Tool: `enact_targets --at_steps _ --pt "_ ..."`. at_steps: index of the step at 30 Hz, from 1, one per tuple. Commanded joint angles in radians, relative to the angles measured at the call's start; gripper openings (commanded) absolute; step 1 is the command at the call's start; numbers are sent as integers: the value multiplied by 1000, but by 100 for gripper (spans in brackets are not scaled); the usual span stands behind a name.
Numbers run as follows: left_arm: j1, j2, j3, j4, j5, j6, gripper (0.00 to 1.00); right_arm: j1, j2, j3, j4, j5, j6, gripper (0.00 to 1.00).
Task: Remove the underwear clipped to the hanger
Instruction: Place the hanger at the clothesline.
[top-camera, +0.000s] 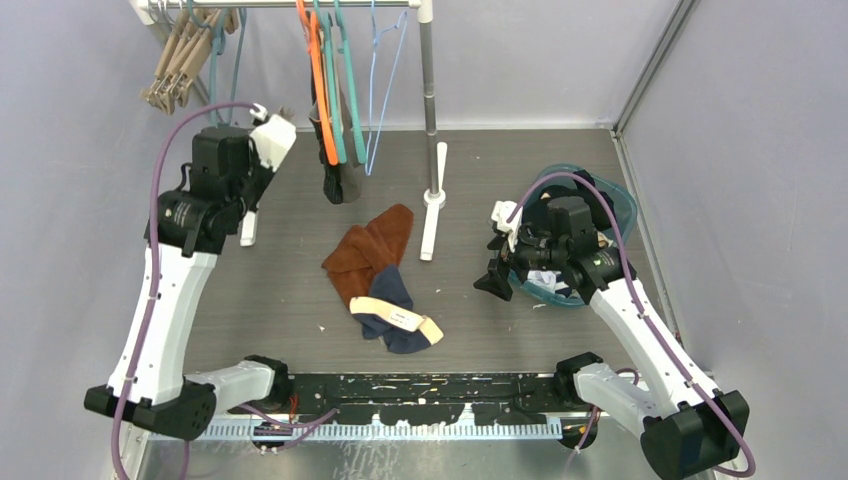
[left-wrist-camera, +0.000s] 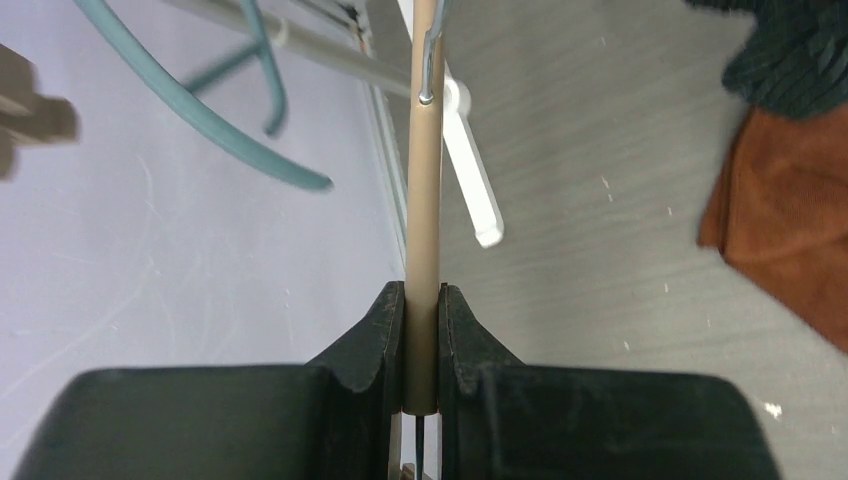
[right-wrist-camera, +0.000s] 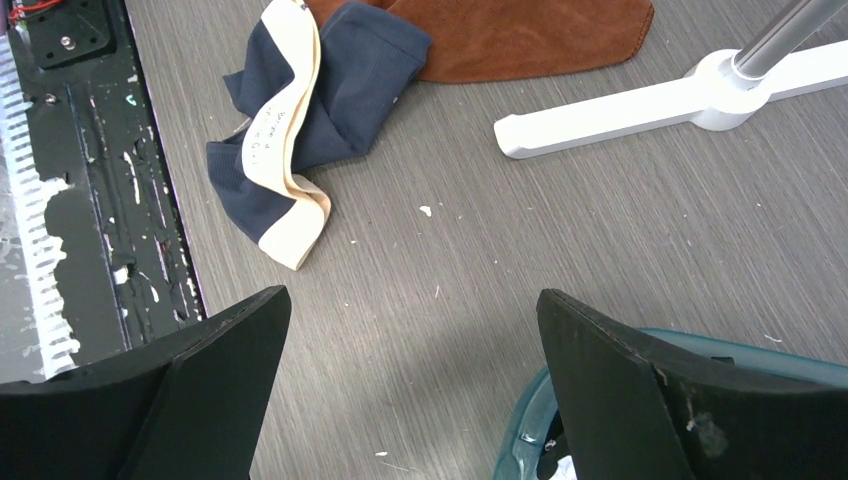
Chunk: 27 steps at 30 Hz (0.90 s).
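Observation:
The robot's left gripper will carry the tan hanger outward next, hook it beside the orange hanger (top-camera: 271, 4) and let go of it, because the bar has a free part there.
My left gripper (top-camera: 278, 122) (left-wrist-camera: 422, 295) is raised at the back left and shut on the thin bar of a tan hanger (left-wrist-camera: 424, 200). A dark underwear (top-camera: 336, 172) hangs from the orange and teal hangers (top-camera: 325, 90) on the rail; its edge shows in the left wrist view (left-wrist-camera: 790, 50). A navy underwear with a cream waistband (top-camera: 395, 312) (right-wrist-camera: 340, 90) lies crumpled on the table. My right gripper (top-camera: 495, 265) (right-wrist-camera: 415, 330) is open and empty, low over the table beside the teal basket (top-camera: 622, 205).
A rust-brown cloth (top-camera: 372, 248) (right-wrist-camera: 520, 35) (left-wrist-camera: 780, 230) lies next to the navy underwear. The rack's post (top-camera: 430, 110) and white feet (top-camera: 432, 225) (right-wrist-camera: 640, 105) stand mid-table. More tan hangers (top-camera: 180, 65) hang at the back left. The basket (right-wrist-camera: 530, 425) holds clothes.

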Motion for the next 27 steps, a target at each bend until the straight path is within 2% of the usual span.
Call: enact_targets --at_steps 1,9,14,18,27 --pt "30 62 141 174 -4 -10 1 -2 -15 5 45 -13 -4 100" --pt "119 207 336 209 98 -84 1 -2 -53 -12 62 -3 7 100" --pt "198 286 480 196 222 -194 1 -2 -60 -17 67 -11 13 100" --pt "246 333 541 211 306 -280 2 -2 -59 -22 70 -13 14 100" --pt "267 424 636 268 365 -338 3 -2 -60 -26 70 -22 11 100"
